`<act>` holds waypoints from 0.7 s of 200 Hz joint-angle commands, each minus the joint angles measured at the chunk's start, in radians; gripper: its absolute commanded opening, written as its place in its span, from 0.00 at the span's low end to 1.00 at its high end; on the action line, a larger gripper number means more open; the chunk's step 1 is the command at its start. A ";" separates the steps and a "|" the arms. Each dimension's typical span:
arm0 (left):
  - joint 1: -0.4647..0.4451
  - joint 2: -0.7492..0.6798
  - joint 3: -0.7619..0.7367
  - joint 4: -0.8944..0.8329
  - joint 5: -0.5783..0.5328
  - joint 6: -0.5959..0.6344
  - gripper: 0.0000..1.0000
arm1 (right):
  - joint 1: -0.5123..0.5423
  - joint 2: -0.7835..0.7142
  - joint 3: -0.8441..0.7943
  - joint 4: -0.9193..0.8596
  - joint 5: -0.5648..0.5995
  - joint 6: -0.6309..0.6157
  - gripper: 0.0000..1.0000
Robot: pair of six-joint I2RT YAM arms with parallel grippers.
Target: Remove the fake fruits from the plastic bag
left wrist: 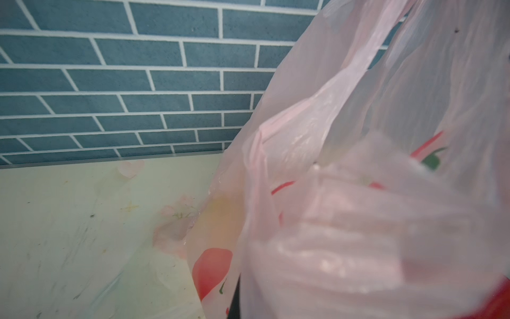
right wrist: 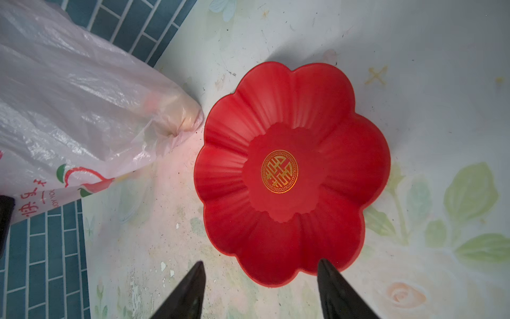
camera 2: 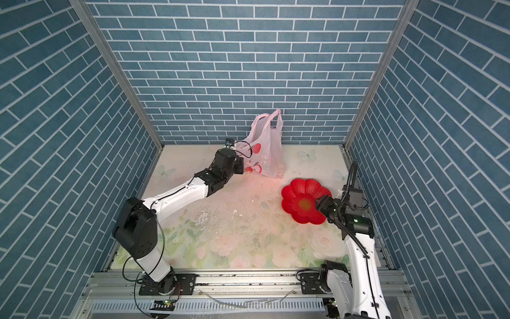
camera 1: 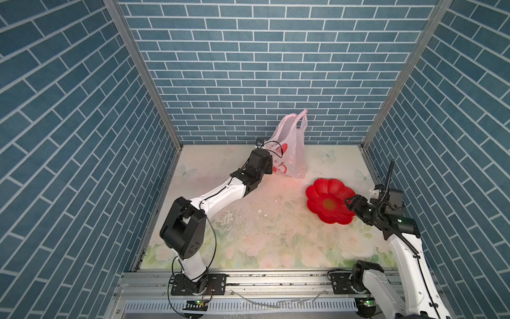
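I will next use my left gripper to pull the bag's plastic back toward the worn white patch on the mat (camera 1: 229, 216) and let go of it, because the bag (camera 1: 292, 149) is at the back wall.
The pale-pink plastic bag (camera 1: 292, 149) (camera 2: 269, 149) stands at the back wall with its handles up. My left gripper (camera 1: 273, 167) (camera 2: 244, 168) is shut on the bag's lower left side. In the left wrist view the bag (left wrist: 358, 165) drapes over most of the frame, and only a dark sliver of one of the fingers (left wrist: 236, 301) shows. The fake fruits are inside the bag. Through the film I see only a beige lump (right wrist: 179, 110) in a bottom corner and a yellowish patch (left wrist: 220, 212). My right gripper (camera 1: 349, 200) (camera 2: 320, 203) (right wrist: 260, 263) is open and holds nothing, over the red plate's right rim.
A red flower-shaped plate (camera 1: 325, 190) (camera 2: 300, 193) (right wrist: 276, 110) lies on the floral mat right of the bag, with nothing in it. The bag's corner (right wrist: 193, 121) almost touches the plate. Blue brick-pattern walls close in the back and both sides.
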 commanded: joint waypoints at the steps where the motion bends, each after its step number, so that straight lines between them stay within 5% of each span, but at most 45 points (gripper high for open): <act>1: 0.025 -0.102 -0.105 -0.054 -0.041 -0.020 0.00 | 0.015 0.029 0.015 0.006 -0.028 -0.028 0.64; 78: -0.019 -0.562 -0.498 -0.235 -0.072 -0.200 0.00 | 0.281 0.228 0.166 0.081 0.054 -0.006 0.63; 140: -0.336 -0.815 -0.594 -0.491 -0.280 -0.483 0.00 | 0.495 0.446 0.307 0.193 0.080 0.024 0.61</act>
